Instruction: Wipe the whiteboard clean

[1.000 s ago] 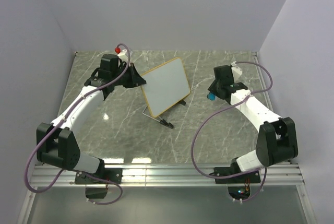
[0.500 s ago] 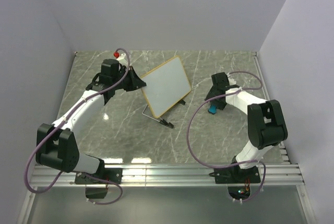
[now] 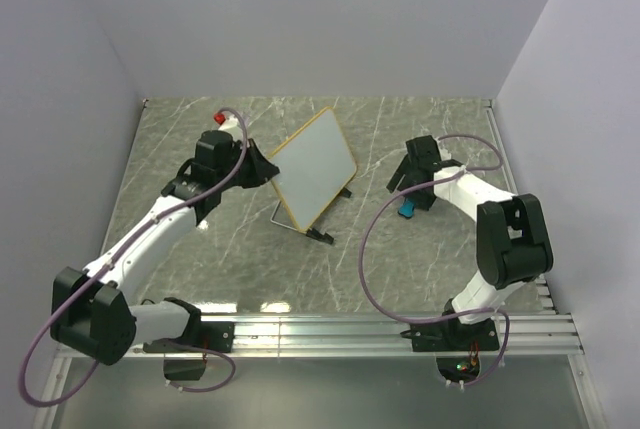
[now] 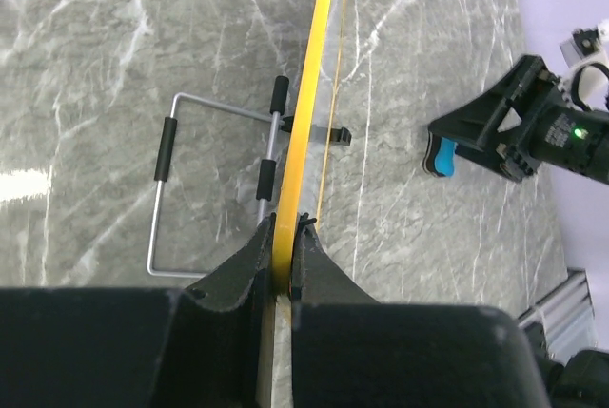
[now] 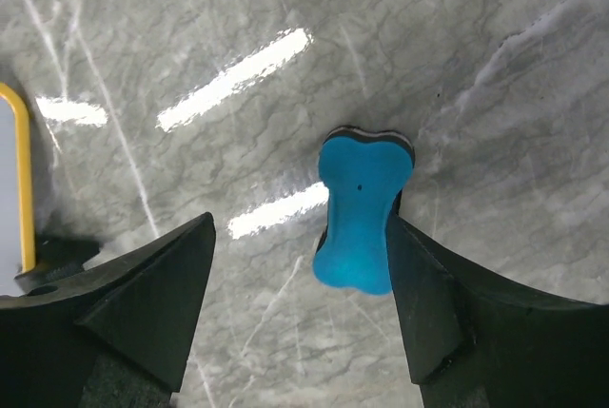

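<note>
The tilted board will settle on its wire stand as I swing and turn my left gripper back toward the marble by the aluminium bar (image 3: pixel 264 263), and then I will release it.
The whiteboard (image 3: pixel 315 164) has a tan frame and a blank white face, and stands tilted on its edge mid-table. My left gripper (image 3: pixel 267 171) is shut on its left frame. In the left wrist view the yellow frame edge (image 4: pixel 309 94) runs straight up from between the closed jaws of the left gripper (image 4: pixel 285 237). A small blue eraser (image 3: pixel 408 210) lies on the marble to the right. My right gripper (image 5: pixel 300 227) is open just above it. The eraser (image 5: pixel 362 208) lies against the right finger (image 5: pixel 428 294), with a wide gap to the left one. A board corner (image 5: pixel 26 189) shows at far left.
A bent wire stand (image 4: pixel 214 189) with black sleeves hangs under the board, its foot (image 3: pixel 318 236) on the table. Grey walls close in the left, back and right sides. An aluminium rail (image 3: pixel 320 329) runs along the near edge. Purple cables loop off both arms.
My right gripper came down to the table and opened, letting go of the blue eraser. My left arm swung the whiteboard round, so it shows narrower and steeper.
</note>
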### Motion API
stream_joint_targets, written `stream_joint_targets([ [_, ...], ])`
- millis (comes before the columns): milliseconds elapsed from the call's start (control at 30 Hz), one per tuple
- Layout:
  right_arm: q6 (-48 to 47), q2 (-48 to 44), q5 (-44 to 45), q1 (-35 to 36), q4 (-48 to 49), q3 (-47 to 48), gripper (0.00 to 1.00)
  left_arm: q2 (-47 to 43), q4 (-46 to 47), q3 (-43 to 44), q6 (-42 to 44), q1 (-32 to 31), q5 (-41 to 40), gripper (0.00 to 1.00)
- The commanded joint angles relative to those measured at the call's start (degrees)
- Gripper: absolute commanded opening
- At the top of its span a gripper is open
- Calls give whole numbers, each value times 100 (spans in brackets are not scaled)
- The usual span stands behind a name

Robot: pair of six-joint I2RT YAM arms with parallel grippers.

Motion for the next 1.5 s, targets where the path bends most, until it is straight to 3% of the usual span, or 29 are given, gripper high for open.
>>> stream_joint_targets([
  [0,75,-403,-118,-28,-235,268,79,-332,-508,-384,-83,-176,-1301,0],
  [400,374,-904,-575,8,-43,-285,81,-1105,-886,-1078,-945,-1038,-2417,0],
  [600,392,-1230,-611,16,-7,-469,81,-1343,-1079,-1439,-1218,-1118,-3094,0],
  [833,313,-1660,-514,-1,-77,-698,81,-1133,-966,-1738,-1200,-1188,-3218,0],
  [1167,383,-1968,-514,-1,-51,-953,81,-895,-1281,-1800,-1568,-1846,-4219,15],
  [1333,418,-2196,-522,-1,-86,-1119,81,-825,-1667,-1546,-1683,-2111,-5027,14],
  [1467,453,-2398,-540,-1,-104,-1260,80,-596,-2107,-1203,-1421,-2119,-5292,5],
])
